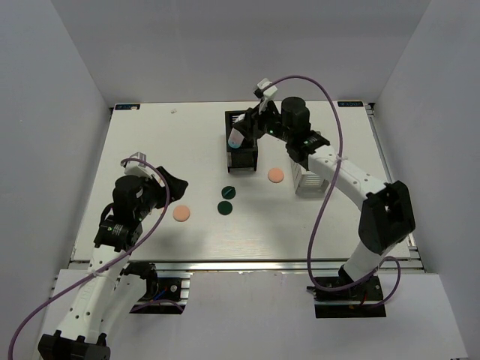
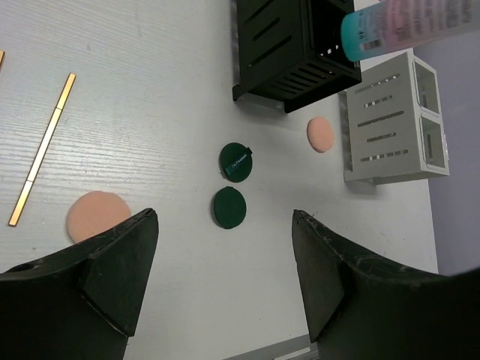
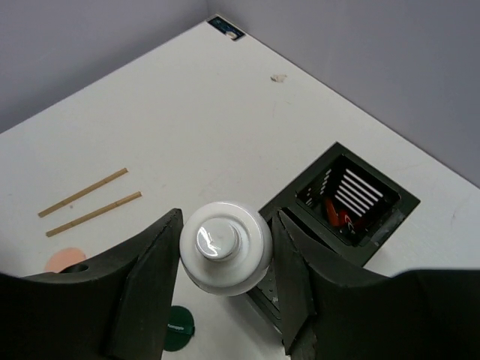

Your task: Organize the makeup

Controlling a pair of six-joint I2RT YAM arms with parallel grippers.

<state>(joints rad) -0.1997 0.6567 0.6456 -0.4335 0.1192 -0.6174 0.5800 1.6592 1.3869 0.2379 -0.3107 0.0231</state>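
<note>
My right gripper lowers the small white bottle (image 3: pixel 225 247) into the black box's near section (image 3: pixel 269 282) next and releases it there. The far section already holds the red tubes.
My right gripper (image 1: pixel 244 133) is shut on the small bottle (image 3: pixel 225 247), which has a pink body and blue base (image 2: pixel 397 28), and holds it over the near edge of the black organizer box (image 1: pixel 242 154). Red pencil-like tubes (image 3: pixel 339 214) lie inside that box. Two green discs (image 1: pixel 230 192) (image 1: pixel 225 207) and two peach puffs (image 1: pixel 181 214) (image 1: pixel 276 175) lie on the table. Two tan sticks (image 3: pixel 82 193) (image 3: pixel 94 213) lie at the left. My left gripper (image 1: pixel 177 187) is open and empty, hovering next to the left puff (image 2: pixel 97 216).
The white slotted organizer box (image 1: pixel 309 180) stands right of the black one, next to the right puff. A small white scrap (image 1: pixel 174 111) lies at the far back left. The table's near edge (image 1: pixel 240 262) runs along the front.
</note>
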